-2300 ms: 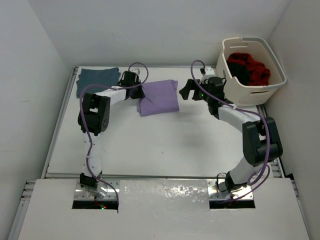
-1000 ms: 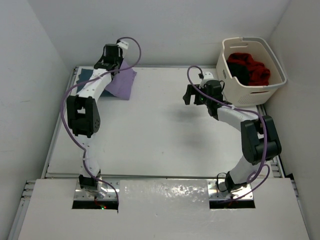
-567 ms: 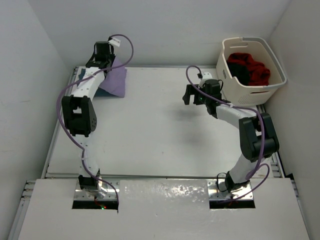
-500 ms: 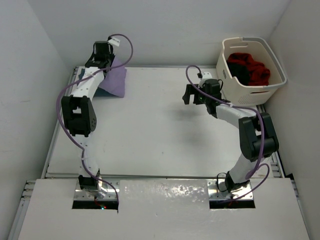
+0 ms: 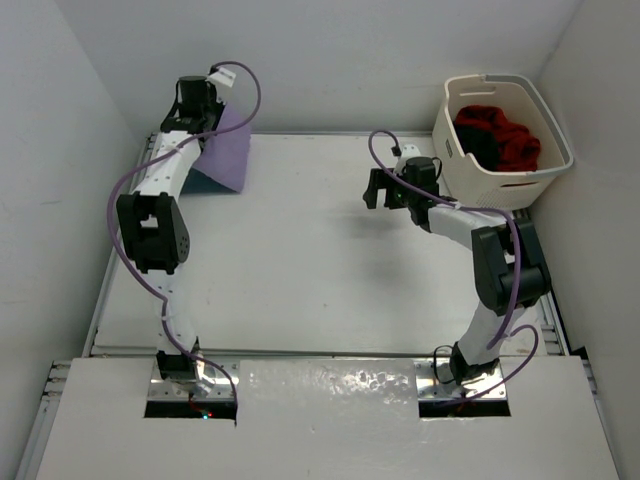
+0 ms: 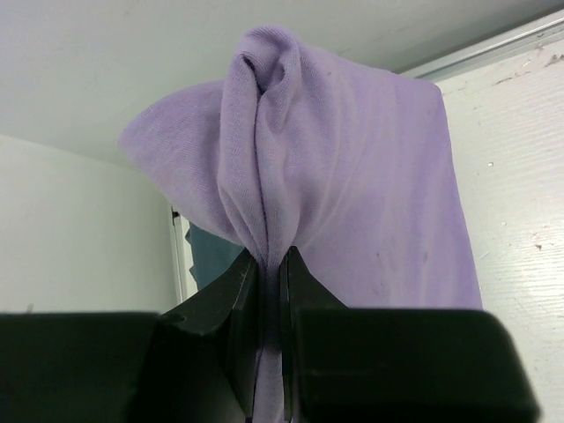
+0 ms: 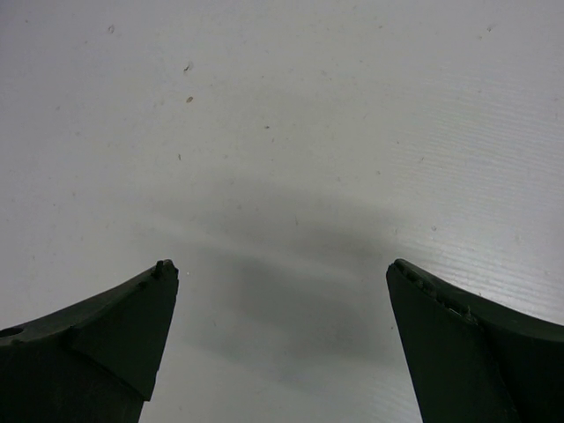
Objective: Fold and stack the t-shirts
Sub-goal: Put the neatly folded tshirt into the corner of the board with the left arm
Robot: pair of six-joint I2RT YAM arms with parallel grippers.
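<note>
I should first move my left gripper down and to the left in the top view, to get the hanging fold of the lavender t-shirt onto the teal-blue t-shirt (image 5: pixel 200 180).
My left gripper (image 5: pixel 197 103) is shut on a bunched fold of the lavender t-shirt (image 5: pixel 229 152), which hangs from it over the table's far left corner. In the left wrist view the cloth (image 6: pixel 352 194) is pinched between the jaws of that gripper (image 6: pixel 269 260). Beneath it lies the teal-blue t-shirt (image 5: pixel 200 180), mostly covered, with a corner (image 6: pixel 207 256) showing. The red t-shirt (image 5: pixel 500 135) and a black one (image 5: pixel 476 143) lie crumpled in the basket. My right gripper (image 5: pixel 374 190) hovers open over bare table (image 7: pixel 282 132), its jaws (image 7: pixel 282 269) holding nothing.
The cream laundry basket (image 5: pixel 510 186) stands at the far right corner, just right of my right wrist. White walls close in the table at the back and on both sides. A raised rail (image 6: pixel 493 44) runs along the far edge.
My left gripper has carried the lavender t-shirt from mid-table to the far left corner, above the teal-blue one. The right gripper has shifted slightly and stays open.
</note>
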